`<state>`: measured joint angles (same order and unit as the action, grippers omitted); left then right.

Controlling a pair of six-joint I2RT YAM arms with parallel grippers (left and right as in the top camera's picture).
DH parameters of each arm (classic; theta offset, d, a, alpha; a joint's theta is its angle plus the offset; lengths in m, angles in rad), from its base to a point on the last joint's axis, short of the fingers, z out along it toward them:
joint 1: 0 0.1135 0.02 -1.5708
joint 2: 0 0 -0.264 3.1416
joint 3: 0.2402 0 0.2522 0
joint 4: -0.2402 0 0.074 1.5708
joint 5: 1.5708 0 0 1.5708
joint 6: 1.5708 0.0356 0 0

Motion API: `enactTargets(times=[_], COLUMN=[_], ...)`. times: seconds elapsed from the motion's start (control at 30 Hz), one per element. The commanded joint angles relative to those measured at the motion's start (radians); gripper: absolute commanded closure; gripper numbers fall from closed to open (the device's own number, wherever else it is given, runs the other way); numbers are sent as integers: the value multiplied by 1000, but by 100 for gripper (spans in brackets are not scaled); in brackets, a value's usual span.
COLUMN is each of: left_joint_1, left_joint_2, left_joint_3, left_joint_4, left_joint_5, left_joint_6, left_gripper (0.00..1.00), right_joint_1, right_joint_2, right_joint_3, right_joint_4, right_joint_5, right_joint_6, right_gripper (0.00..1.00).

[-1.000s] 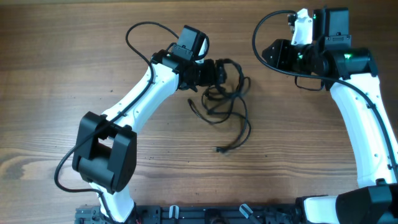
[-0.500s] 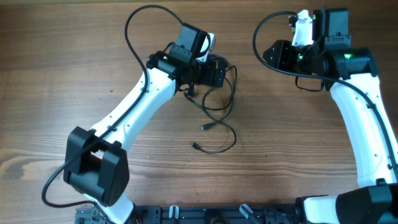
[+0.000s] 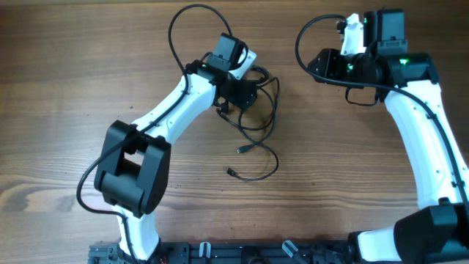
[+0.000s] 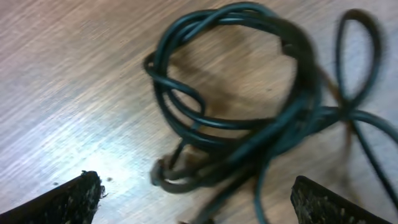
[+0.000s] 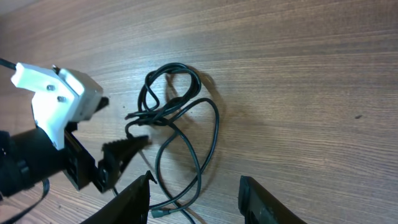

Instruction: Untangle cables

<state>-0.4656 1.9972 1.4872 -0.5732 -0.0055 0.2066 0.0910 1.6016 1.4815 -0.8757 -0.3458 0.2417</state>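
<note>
I will lower my left gripper onto the heap of cables next and close it, as the cable parts bunch together beside the round loop, ahead of my spread fingers.
The cables point(image 3: 258, 125) are thin black cords lying on the wooden table, knotted at the top with loose loops and two plug ends trailing toward the front. My left gripper point(image 3: 253, 86) is open right over the knot. In the left wrist view the knot point(image 4: 249, 118) lies on the wood just ahead of the spread fingers point(image 4: 196, 205). My right gripper point(image 3: 316, 63) is open and empty at the back right, apart from the cables. Its wrist view looks down on the cables point(image 5: 180, 118) between its fingers point(image 5: 196, 193) and on the left gripper point(image 5: 121, 154).
The thicker black wires of the arms arc above the left wrist point(image 3: 183, 29) and the right wrist point(image 3: 304, 40). The wooden table point(image 3: 66, 88) surrounds the cables. A black rail point(image 3: 242, 253) runs along the front edge.
The left arm has swung its elbow to the right and turned its wrist over the knot. The cable bundle has shifted left, its trailing plug ends now lying closer together. The right arm has barely moved.
</note>
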Motion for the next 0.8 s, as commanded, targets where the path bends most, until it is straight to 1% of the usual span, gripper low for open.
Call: enactTargets(times=[0.0, 0.1, 0.2, 0.23, 0.27, 0.3, 0.33, 0.37, 0.47, 0.53, 0.57, 0.63, 0.7, 0.73, 0.77], left_joint_1=[15, 15, 15, 15, 16, 16, 16, 16, 15, 16, 18, 23, 38, 46, 51], left_joint_2=[53, 85, 114, 124, 127, 127, 126, 125, 90, 31, -4, -79, -160, -191, -210], left_joint_3=[-2, -2, -2, -2, -2, -2, -2, -2, -2, -1, -1, 0, 0, 0, 0], left_joint_4=[22, 64, 100, 109, 114, 116, 118, 121, 107, 98, 100, 103, 103, 103, 106], left_joint_5=[-13, -3, -3, -3, -4, -3, -4, -3, 20, 111, 160, 299, 526, 648, 739], left_joint_6=[34, 33, 33, 33, 33, 33, 32, 28, 10, 8, -14, -67, -116, -118, -118], left_gripper=[1, 4, 13, 27, 38, 60, 90, 96, 96, 96, 96, 96, 96, 96, 96], right_joint_1=[3, 3, 3, 3, 3, 3, 3, 3, 3, 3, 3, 3, 3, 3, 3], right_joint_2=[24, 26, 26, 26, 26, 26, 26, 26, 26, 26, 26, 26, 26, 26, 26], right_joint_3=[-1, -1, -1, -1, -1, -1, -1, -1, -1, -1, -1, -1, -1, -1, -1], right_joint_4=[-1, 0, 3, 3, 3, 2, 2, 3, 5, 12, 24, 52, 89, 107, 123], right_joint_5=[17, 17, 17, 17, 17, 17, 16, 16, 5, -21, -62, -174, -296, -340, -386], right_joint_6=[-10, -10, -9, -9, -9, -6, -6, -6, -6, -6, -14, -63, -84, -82, -81], right_gripper=[52, 52, 52, 52, 52, 52, 52, 52, 52, 52, 53, 54, 54, 54, 54])
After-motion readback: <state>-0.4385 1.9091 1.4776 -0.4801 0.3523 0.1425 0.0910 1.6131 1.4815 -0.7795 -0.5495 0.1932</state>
